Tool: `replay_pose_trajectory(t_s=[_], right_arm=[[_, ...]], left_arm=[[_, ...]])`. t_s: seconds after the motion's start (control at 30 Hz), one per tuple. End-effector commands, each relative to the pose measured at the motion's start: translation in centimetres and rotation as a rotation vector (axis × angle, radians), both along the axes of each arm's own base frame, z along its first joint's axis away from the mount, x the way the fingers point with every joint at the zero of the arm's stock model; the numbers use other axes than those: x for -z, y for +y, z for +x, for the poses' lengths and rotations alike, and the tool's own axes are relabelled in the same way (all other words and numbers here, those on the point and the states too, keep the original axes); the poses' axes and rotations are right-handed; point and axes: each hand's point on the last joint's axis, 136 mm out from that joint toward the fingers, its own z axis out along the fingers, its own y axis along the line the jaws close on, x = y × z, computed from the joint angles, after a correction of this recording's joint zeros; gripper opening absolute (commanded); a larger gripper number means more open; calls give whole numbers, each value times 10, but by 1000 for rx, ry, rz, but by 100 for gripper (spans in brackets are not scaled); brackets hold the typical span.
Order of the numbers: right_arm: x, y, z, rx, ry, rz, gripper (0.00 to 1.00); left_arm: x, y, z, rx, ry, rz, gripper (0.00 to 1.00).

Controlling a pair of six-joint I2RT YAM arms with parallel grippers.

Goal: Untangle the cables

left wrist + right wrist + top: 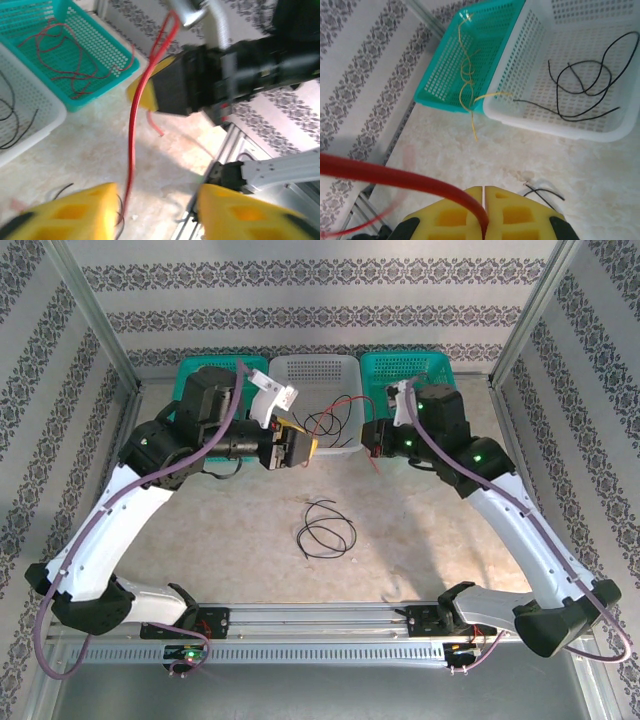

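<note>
The teal basket of red cables lies outward of the robot's right gripper, so the gripper needs to swing outward over it next and let the red cable go among its own colour.
My right gripper point(484, 194) is shut on a red cable point(395, 175), which curves off to the left from between its yellow fingers. In the top view that gripper point(373, 444) hangs at the front right corner of the white basket point(290, 368), and a red end point(374, 467) dangles under it. My left gripper point(156, 196) faces it with its jaws open. The red cable point(133, 115) runs down just inside its left finger point(95, 207), ungripped. A black cable point(326, 530) lies coiled on the table. More black cables point(580, 82) lie in the white basket point(540, 117).
A teal basket point(440, 75) holds a yellow cable point(465, 70) whose end hangs over the rim. Another teal basket point(102, 80) holds red cables point(60, 55). All three baskets line the back wall. The metal rail point(320, 618) runs along the near edge.
</note>
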Motion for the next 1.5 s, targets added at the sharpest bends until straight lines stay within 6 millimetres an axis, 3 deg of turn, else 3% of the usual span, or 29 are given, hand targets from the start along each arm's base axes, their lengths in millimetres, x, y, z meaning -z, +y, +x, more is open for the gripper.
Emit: replay_pose_trajectory(t_s=[0.0, 0.13, 0.3, 0.43, 0.6, 0.83, 0.97, 1.17, 1.33, 1.47], right_arm=[[-28, -16, 15, 49, -36, 36, 0], [-40, -47, 50, 166, -13, 48, 0], [-35, -84, 104, 294, 63, 57, 0], [-27, -110, 147, 378, 93, 41, 2], [9, -140, 194, 474, 195, 67, 2], [73, -157, 227, 515, 315, 28, 9], [99, -154, 230, 490, 369, 11, 28], [106, -149, 211, 470, 387, 1, 32], [102, -124, 165, 415, 371, -19, 34], [120, -85, 108, 307, 368, -91, 36]], left_arm=[[2, 13, 19, -113, -55, 2, 67], [21, 27, 33, -228, -63, 28, 80], [54, 33, 36, -269, -22, 69, 80], [91, 42, 38, -327, 61, 136, 75], [116, 47, 30, -367, 156, 145, 71], [133, 60, 20, -417, 198, 141, 70], [149, 61, 17, -430, 238, 148, 69], [183, 59, 9, -425, 320, 178, 67], [212, 58, 1, -419, 377, 203, 64], [244, 54, 1, -420, 418, 224, 58]])
